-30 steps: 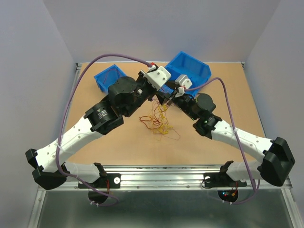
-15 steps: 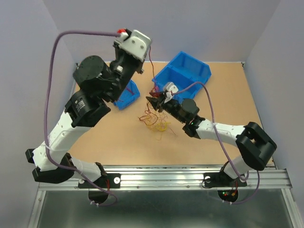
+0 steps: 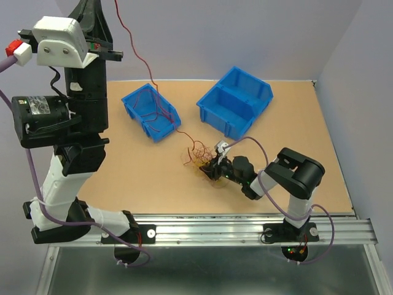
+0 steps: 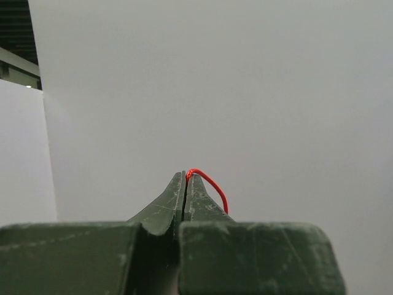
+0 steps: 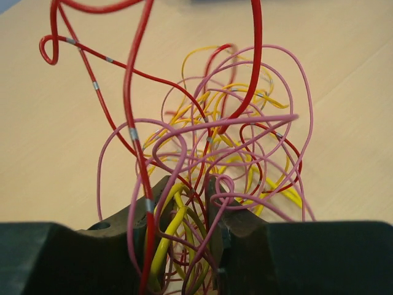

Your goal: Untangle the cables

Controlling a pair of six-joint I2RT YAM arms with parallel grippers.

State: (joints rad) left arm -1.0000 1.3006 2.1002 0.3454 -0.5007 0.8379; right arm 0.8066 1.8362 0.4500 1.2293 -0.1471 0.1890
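My left gripper holds the red wire still running down into the tangle, so I'll lower it toward the tabletop beside the small blue bin and release it.
The cables (image 3: pixel 199 157) are a small tangle of thin red, yellow and pink wires on the tan table. My right gripper (image 3: pixel 213 167) lies low at the tangle; in the right wrist view it (image 5: pixel 187 184) is closed on a bundle of yellow, pink and red strands (image 5: pixel 233 123). My left gripper (image 3: pixel 98 7) is raised high at the top left, shut on the end of one red wire (image 4: pixel 215 187). That red wire (image 3: pixel 136 52) runs down from it, over the small blue bin (image 3: pixel 138 107), to the tangle.
A large two-compartment blue bin (image 3: pixel 245 89) stands behind the tangle at the back centre. The small bin holds loops of red wire. Enclosure walls close off the left, back and right. A metal rail (image 3: pixel 209 224) runs along the near edge.
My left arm has swung up and left, drawing the red wire out long over the small bin. My right gripper has dropped toward the front, onto the tangle on the table.
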